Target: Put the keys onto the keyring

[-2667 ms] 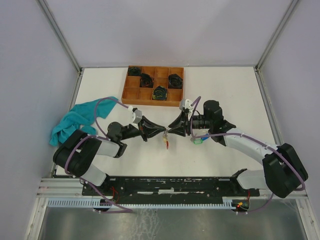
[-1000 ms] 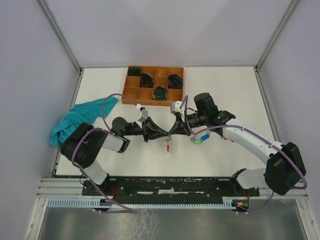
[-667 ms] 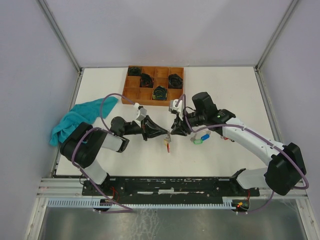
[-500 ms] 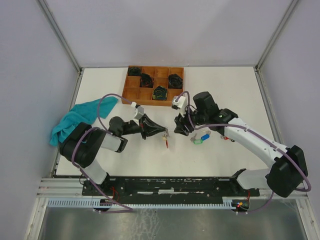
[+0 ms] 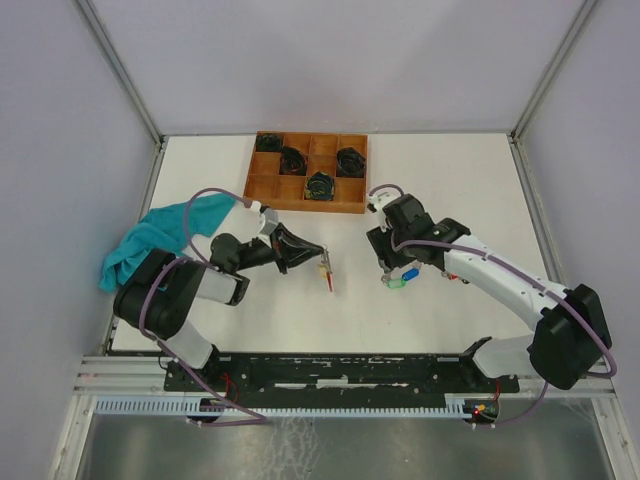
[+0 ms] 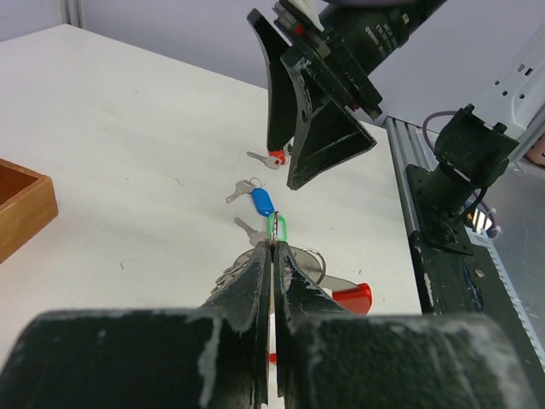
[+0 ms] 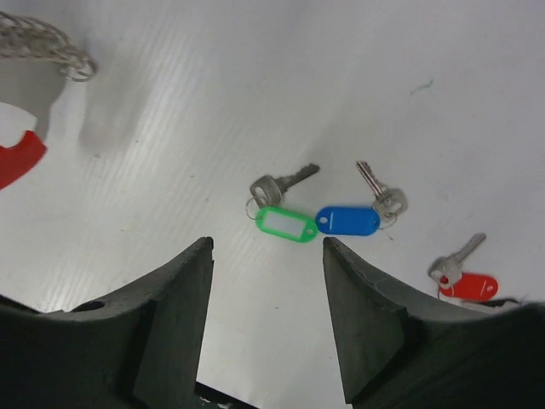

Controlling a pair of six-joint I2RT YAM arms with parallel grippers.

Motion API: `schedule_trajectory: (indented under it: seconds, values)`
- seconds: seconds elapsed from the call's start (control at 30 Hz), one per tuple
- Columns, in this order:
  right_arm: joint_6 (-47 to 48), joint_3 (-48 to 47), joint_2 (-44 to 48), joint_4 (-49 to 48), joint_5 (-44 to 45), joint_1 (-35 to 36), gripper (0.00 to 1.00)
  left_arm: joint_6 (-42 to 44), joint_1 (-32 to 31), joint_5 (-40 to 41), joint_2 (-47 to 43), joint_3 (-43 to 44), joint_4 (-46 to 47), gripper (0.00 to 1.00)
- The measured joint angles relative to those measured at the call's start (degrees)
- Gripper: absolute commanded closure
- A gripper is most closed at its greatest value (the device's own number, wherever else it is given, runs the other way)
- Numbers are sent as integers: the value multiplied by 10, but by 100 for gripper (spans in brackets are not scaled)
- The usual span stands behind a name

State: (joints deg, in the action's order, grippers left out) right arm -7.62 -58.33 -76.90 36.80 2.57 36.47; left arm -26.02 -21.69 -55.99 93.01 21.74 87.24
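Observation:
My right gripper should next move over past the green tag, turn and go down onto the small ring that joins the silver key and the blue tag, which is lying there.
My left gripper (image 5: 320, 256) (image 6: 272, 244) is shut on the silver keyring (image 6: 323, 262), and a key with a red tag (image 6: 352, 297) (image 5: 329, 279) hangs from the ring. My right gripper (image 5: 386, 262) (image 7: 266, 245) is open and holds nothing. It hovers over loose keys on the white table. Just beyond its fingertips lie a green-tagged key (image 7: 285, 223) (image 5: 395, 284) and a blue-tagged key (image 7: 349, 220) (image 5: 408, 273). Farther right lies a red-tagged key (image 7: 468, 284). The held ring's red tag (image 7: 17, 158) shows at the left edge of the right wrist view.
A wooden compartment tray (image 5: 262, 186) with black coiled bundles (image 5: 319, 185) stands at the back centre. A teal cloth (image 5: 150, 240) lies by the left edge, behind the left arm. Metal frame posts bound the table at both sides.
My right gripper has opened, let go at the ring and pulled away to the right, over the green and blue keys. My left gripper stays shut on the keyring and has drawn back slightly to the left.

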Motion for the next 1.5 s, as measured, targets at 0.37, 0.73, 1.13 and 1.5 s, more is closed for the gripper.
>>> schedule_trajectory:
  seconds: [0.37,0.73,1.13,1.5]
  values:
    - [-124,92,0,-41,106,-40,47,0,14,4,-9,-5,-2,97]
    - [-217,151,-25,-131,143,-90,62,0,15,4,-12,-5,-2,97]
    - [-264,182,-54,-177,186,-100,76,0,15,0,-12,-5,-1,97]
    - [-257,189,-47,-169,192,-100,99,-1,15,-1,-7,-5,0,97]
